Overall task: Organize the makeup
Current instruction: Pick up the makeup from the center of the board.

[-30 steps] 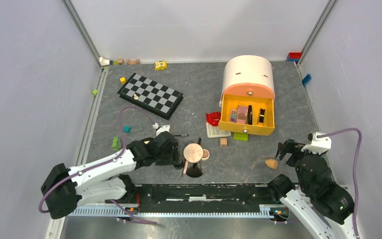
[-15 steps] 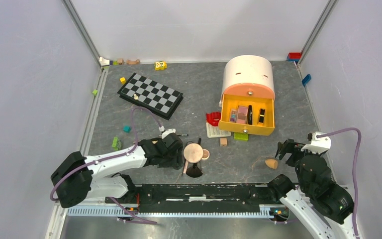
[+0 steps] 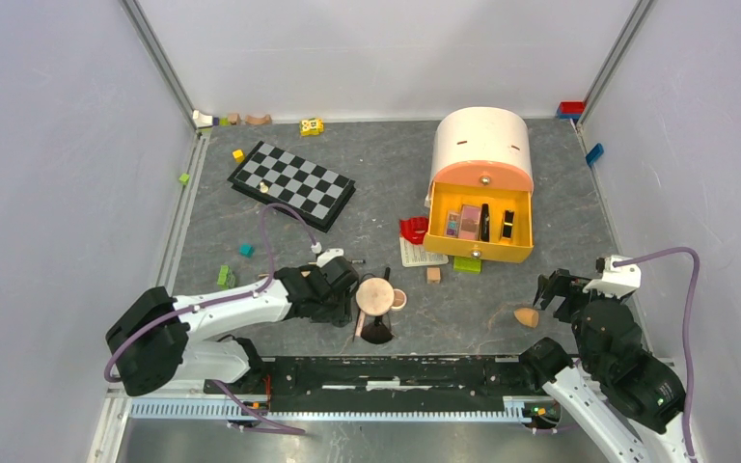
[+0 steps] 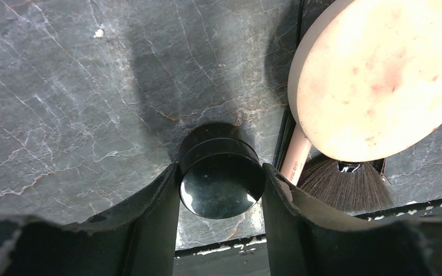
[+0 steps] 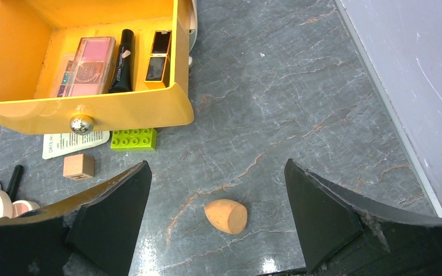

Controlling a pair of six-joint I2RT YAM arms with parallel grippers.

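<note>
The drawer's end by the red curved piece (image 3: 443, 211) has free space, so my left gripper needs to move up and outward next, then down into that end to release the pot.
My left gripper (image 4: 220, 172) is low on the table, both fingers pressed against a black round pot (image 4: 221, 184) that stands upright; in the top view the gripper (image 3: 345, 289) hides it. Just right of it lie the round peach compact (image 4: 380, 75) (image 3: 375, 295), a pink stick (image 4: 296, 158) and a brush's dark bristles (image 4: 345, 190). My right gripper (image 5: 216, 172) (image 3: 552, 289) hangs open above the orange teardrop sponge (image 5: 225, 215) (image 3: 526, 316). The yellow drawer (image 5: 121, 109) (image 3: 478, 253) holds a pink palette (image 5: 90, 64), a black tube (image 5: 124, 60) and a black-gold tube (image 5: 160, 56).
A white and peach domed cabinet (image 3: 482, 145) stands behind the drawer. In front of the drawer lie a green block (image 5: 133, 138), a wooden block (image 5: 79, 166) and a leaflet (image 3: 420, 255), and left of it a red curved piece (image 3: 412, 230). A chessboard (image 3: 291, 184) sits at the back left.
My left gripper has moved down and its jaws have narrowed onto the black pot. The right arm and the sponge have not moved.
</note>
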